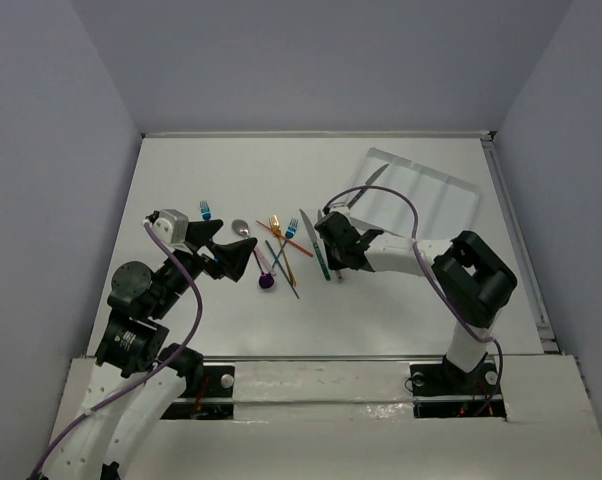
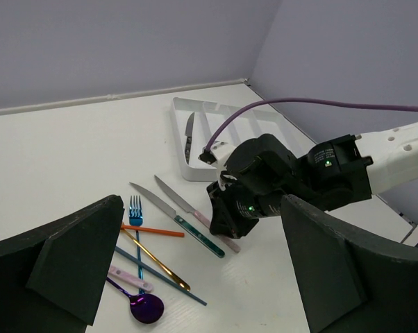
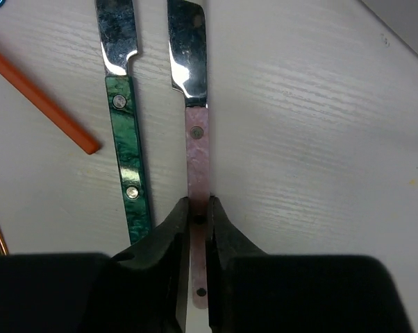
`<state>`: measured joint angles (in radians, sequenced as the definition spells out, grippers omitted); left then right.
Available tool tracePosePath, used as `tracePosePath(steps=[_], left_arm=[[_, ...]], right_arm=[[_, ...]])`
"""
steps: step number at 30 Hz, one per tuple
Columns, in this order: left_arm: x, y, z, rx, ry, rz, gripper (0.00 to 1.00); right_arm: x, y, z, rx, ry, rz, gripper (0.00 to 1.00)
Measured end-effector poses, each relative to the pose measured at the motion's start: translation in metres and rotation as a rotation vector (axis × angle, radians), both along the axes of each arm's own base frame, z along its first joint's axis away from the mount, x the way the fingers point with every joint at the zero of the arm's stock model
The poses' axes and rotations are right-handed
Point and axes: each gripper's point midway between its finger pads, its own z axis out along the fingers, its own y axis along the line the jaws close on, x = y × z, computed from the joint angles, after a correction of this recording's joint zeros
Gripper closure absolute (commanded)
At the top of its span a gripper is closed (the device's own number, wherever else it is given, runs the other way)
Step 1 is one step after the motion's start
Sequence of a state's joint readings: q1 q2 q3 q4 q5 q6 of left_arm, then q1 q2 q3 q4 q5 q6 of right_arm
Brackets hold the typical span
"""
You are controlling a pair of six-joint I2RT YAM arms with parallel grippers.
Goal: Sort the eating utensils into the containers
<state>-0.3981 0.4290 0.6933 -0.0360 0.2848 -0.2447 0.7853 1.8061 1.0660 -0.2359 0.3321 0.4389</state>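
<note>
My right gripper lifts next, moves outward over the tray's end section (image 1: 372,186), then lowers and releases the pink-handled knife, because a knife already lies there.
My right gripper (image 3: 198,222) is shut on the pink handle of a knife (image 3: 197,146) that lies flat on the table, next to a teal-handled knife (image 3: 129,166). In the top view the right gripper (image 1: 333,262) is at the right edge of the utensil pile. The pile holds a gold fork (image 2: 153,260), a blue fork (image 2: 135,208), an orange stick (image 2: 153,230) and a purple spoon (image 2: 146,307). My left gripper (image 1: 236,258) is open and empty, left of the pile. The white compartment tray (image 1: 421,200) lies at the far right with one knife (image 1: 369,185) at its left end.
A separate small blue fork (image 1: 205,210) lies behind the left gripper, and a silver spoon (image 1: 241,228) beside it. The right arm's purple cable arcs over the tray's near edge. Walls enclose the table on three sides.
</note>
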Motion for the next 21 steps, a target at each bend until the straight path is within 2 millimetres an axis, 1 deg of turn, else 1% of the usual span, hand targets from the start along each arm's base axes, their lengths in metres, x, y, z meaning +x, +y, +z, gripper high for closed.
tracePosePath(steps=[1, 6, 9, 10, 13, 15, 16, 17, 18, 19, 21], left_arm=[[0.0, 0.0, 0.0, 0.0, 0.0, 0.0, 0.01], [0.0, 0.0, 0.0, 0.0, 0.0, 0.0, 0.01], [0.0, 0.0, 0.0, 0.0, 0.0, -0.001, 0.01], [0.0, 0.0, 0.0, 0.0, 0.0, -0.001, 0.01], [0.0, 0.0, 0.0, 0.0, 0.0, -0.002, 0.01], [0.0, 0.0, 0.0, 0.0, 0.0, -0.003, 0.01], [0.0, -0.001, 0.0, 0.0, 0.0, -0.004, 0.01], [0.0, 0.0, 0.0, 0.0, 0.0, -0.003, 0.01], [0.0, 0.0, 0.0, 0.0, -0.001, -0.004, 0.01], [0.0, -0.001, 0.0, 0.0, 0.0, -0.004, 0.01], [0.0, -0.001, 0.0, 0.0, -0.001, -0.004, 0.01]], right_arm=[[0.001, -0.001, 0.0, -0.003, -0.001, -0.003, 1.0], [0.001, -0.004, 0.002, -0.014, -0.009, -0.012, 1.0], [0.002, -0.007, 0.009, -0.023, -0.023, -0.021, 1.0], [0.002, -0.008, 0.014, -0.018, -0.032, -0.02, 1.0], [0.008, -0.003, 0.046, 0.037, -0.098, -0.012, 1.0], [0.014, -0.001, 0.068, 0.088, -0.145, -0.013, 1.0], [0.021, 0.002, 0.085, 0.141, -0.184, -0.015, 1.0], [0.025, 0.001, 0.089, 0.157, -0.194, -0.022, 1.0], [0.033, -0.002, 0.1, 0.189, -0.219, -0.038, 1.0], [0.046, -0.01, 0.106, 0.219, -0.235, -0.078, 1.0], [0.065, -0.025, 0.112, 0.246, -0.257, -0.145, 1.0]])
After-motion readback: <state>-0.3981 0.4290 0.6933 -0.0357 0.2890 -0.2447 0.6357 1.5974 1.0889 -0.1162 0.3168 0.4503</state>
